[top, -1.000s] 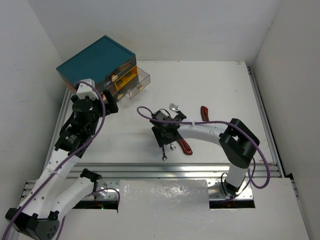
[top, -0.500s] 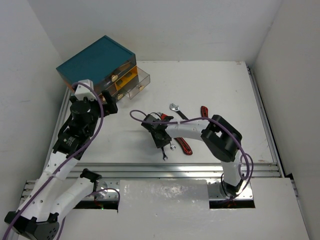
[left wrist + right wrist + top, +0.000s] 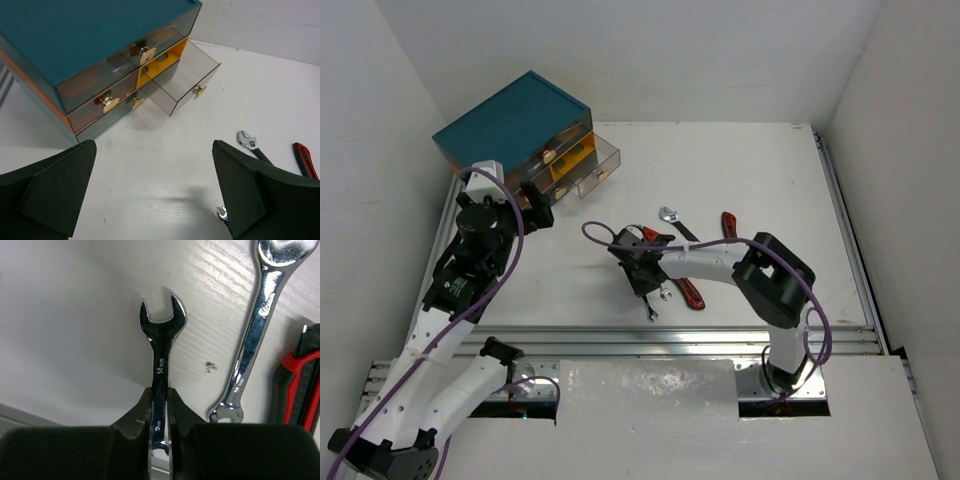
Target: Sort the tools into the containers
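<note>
I should lift the open-end wrench outward, to my right gripper's left in the top view, up over the open clear drawer [image 3: 597, 165] and release.
My right gripper [image 3: 160, 396] is shut on the shank of a silver open-end wrench [image 3: 161, 337], low over the white table; its open end points away from the fingers. A second silver wrench [image 3: 254, 330] lies just to its right, and beside that the red-and-black cutters [image 3: 299, 385]. From above, the right gripper [image 3: 642, 268] sits mid-table with a wrench end [image 3: 653, 313] poking out below it. My left gripper [image 3: 150, 192] hangs open and empty in front of the teal-topped cabinet [image 3: 85, 40], whose clear middle drawer [image 3: 184, 76] is pulled out.
A black-handled adjustable wrench [image 3: 675, 220] and a red-handled tool [image 3: 728, 226] lie right of centre. An amber lining shows in the slot behind the clear drawer. Metal rails [image 3: 660, 338] run along the table's near edge, and white walls close in on three sides.
The right gripper has closed on the silver wrench after shifting a little to the left. The left arm has edged slightly toward the cabinet and stayed open.
</note>
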